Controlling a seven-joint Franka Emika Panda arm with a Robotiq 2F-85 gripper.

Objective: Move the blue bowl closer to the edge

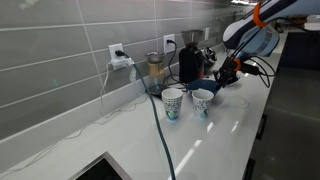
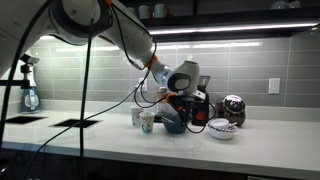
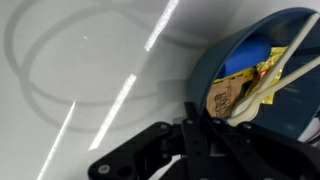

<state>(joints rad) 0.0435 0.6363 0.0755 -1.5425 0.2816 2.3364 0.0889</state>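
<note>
Next, my gripper moves toward the countertop's front edge and releases the bowl's rim over the bare part of the countertop between the bowl and that edge.
The blue bowl (image 3: 285, 120) fills the right of the wrist view and holds yellow and brown packets and pale sticks. My gripper (image 3: 203, 128) is shut on the bowl's near rim, with its dark fingers pinched together over it. In both exterior views the gripper (image 1: 224, 74) (image 2: 181, 106) hangs low over the counter, and the bowl (image 1: 214, 88) (image 2: 174, 126) is partly hidden beneath it. The countertop's front edge (image 1: 262, 115) (image 2: 200, 153) runs a short way from the bowl.
Two blue-patterned paper cups (image 1: 172, 101) (image 1: 202, 100) stand next to the bowl. A pale patterned bowl (image 2: 222, 130) and a dark round appliance (image 2: 232, 108) are beside it. A cable (image 1: 160, 135) crosses the counter. A dark appliance (image 1: 187, 62) stands by the tiled wall.
</note>
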